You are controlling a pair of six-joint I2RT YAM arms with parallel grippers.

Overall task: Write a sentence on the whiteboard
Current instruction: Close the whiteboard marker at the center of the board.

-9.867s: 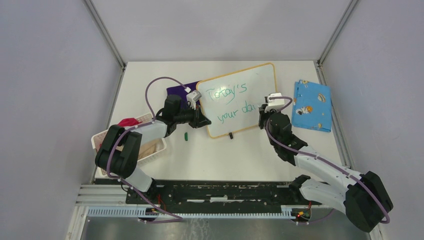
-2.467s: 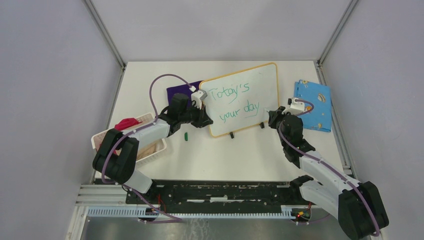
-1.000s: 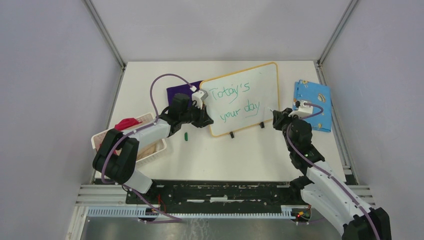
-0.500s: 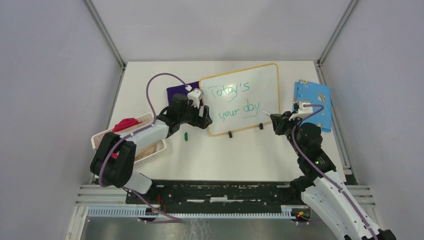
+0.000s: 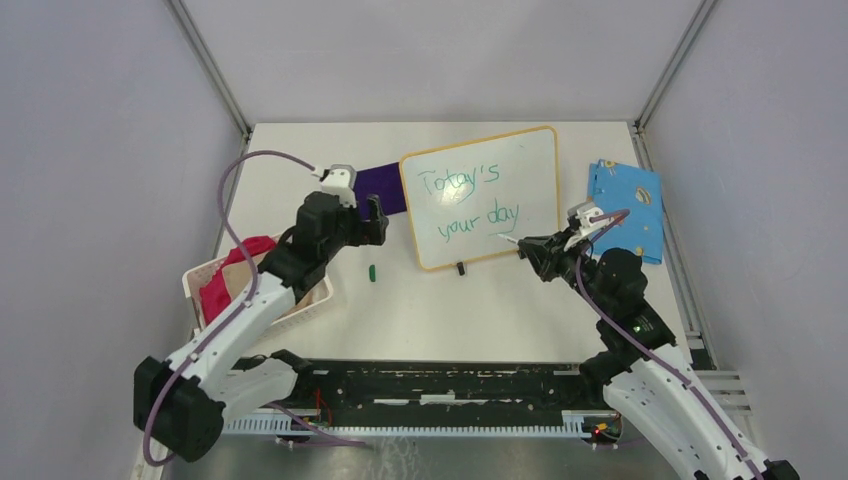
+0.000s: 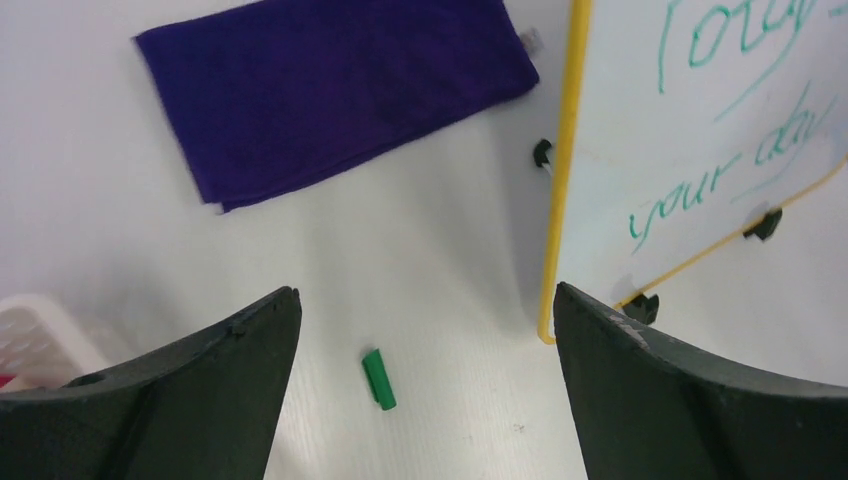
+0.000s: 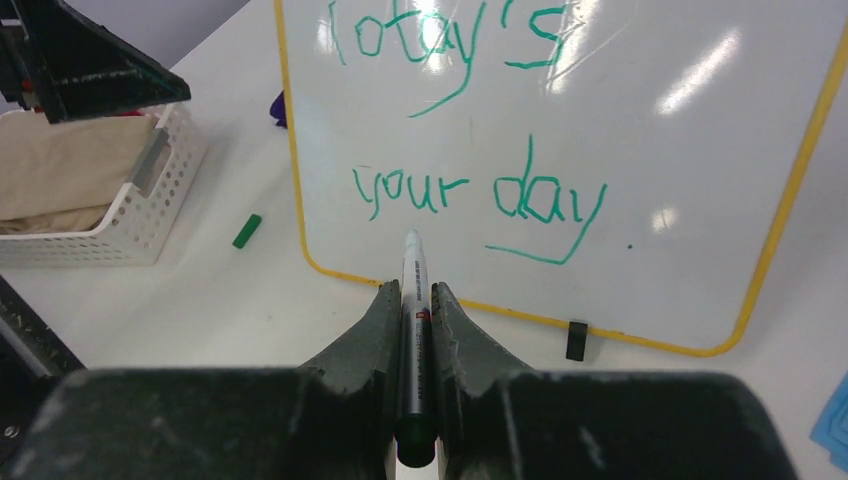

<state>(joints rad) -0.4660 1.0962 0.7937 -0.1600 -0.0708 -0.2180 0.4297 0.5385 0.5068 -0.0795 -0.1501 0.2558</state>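
I should next lower my left gripper toward the table and close it on the far end of the green marker cap (image 5: 372, 268) (image 6: 374, 362), because the tip of the held marker is bare.
The whiteboard (image 5: 480, 170) stands tilted at the table's back centre on small black feet, in a thin orange frame. The sentence (image 5: 466, 200) on it reads "Totay's your day" in green, in two slanted lines (image 7: 470, 190). My right gripper (image 5: 537, 247) is shut on a grey marker (image 7: 413, 300) by its barrel. The marker's white tip points at the board's lower part just below "your"; I cannot tell whether it touches. My left gripper (image 5: 372, 218) hangs open and empty left of the board, apart from its frame (image 6: 560, 180).
A green marker cap (image 5: 371, 272) lies on the table near the board's lower left corner. A purple cloth (image 5: 385, 183) lies behind the left gripper. A white basket (image 5: 192, 283) with red and beige cloths stands at the left. A blue patterned cloth (image 5: 622, 210) lies at the right.
My left gripper let go of the board's left edge, opened wide and pulled back to the left. My right gripper swung left with the marker, from the board's right edge to its lower part.
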